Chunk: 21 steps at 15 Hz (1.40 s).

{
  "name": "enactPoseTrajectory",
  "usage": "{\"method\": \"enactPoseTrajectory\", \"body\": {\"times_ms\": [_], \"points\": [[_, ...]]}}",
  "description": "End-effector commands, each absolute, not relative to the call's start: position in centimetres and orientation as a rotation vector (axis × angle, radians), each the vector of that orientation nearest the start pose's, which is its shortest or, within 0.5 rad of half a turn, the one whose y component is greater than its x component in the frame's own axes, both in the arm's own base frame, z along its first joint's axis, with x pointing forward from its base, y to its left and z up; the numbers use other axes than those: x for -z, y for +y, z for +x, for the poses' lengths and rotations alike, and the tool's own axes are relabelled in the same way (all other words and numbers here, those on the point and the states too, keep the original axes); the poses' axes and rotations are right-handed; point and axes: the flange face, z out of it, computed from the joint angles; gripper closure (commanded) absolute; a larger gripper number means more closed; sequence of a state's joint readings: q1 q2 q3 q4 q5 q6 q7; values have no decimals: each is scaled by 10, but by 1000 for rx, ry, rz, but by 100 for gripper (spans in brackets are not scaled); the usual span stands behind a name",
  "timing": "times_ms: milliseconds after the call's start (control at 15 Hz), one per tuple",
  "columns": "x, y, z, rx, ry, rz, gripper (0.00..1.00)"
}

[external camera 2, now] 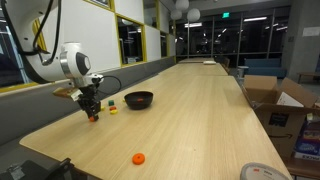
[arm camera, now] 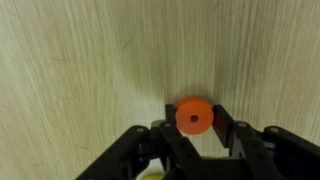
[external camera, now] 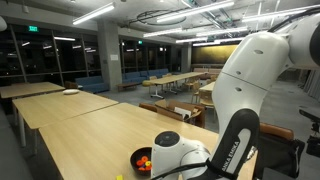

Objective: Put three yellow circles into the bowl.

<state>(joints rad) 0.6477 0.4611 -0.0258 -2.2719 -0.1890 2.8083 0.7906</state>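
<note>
My gripper should next lift off the tabletop, carry the orange disc over the black bowl's opening [external camera 2: 139, 97] and let go, because the bowl's side blocks a low path.
In the wrist view my gripper [arm camera: 195, 122] is shut on an orange round piece [arm camera: 195, 116] with a centre hole, its fingers against both sides, low over the wooden table. A sliver of yellow [arm camera: 149, 175] shows at the bottom edge under the gripper body; I cannot tell what it is. In an exterior view the gripper [external camera 2: 92, 112] is at the table surface, left of a small yellow piece [external camera 2: 113, 110] and the black bowl [external camera 2: 139, 99]. In an exterior view the bowl [external camera: 136, 155] holds orange pieces and is partly hidden by the arm.
Another orange round piece [external camera 2: 138, 158] lies alone near the front of the long wooden table [external camera 2: 190, 120]. A small green piece [external camera 2: 112, 102] sits beside the yellow one. Cardboard boxes [external camera 2: 275, 105] stand past the table's edge. Other tables [external camera: 60, 105] stand behind.
</note>
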Motion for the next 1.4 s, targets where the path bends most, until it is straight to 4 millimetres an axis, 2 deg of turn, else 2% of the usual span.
{"method": "enactPoseTrajectory", "body": {"times_ms": [0,333,600,1067,1333], "points": [[-195,309,431,208,25,-3149,76],[-249,286,461,374,87,-3120,76],[-273,268,486,499,65,-3105,76],[-280,219,537,563,147,-3110,76],[-274,205,557,560,180,-3118,76]]}}
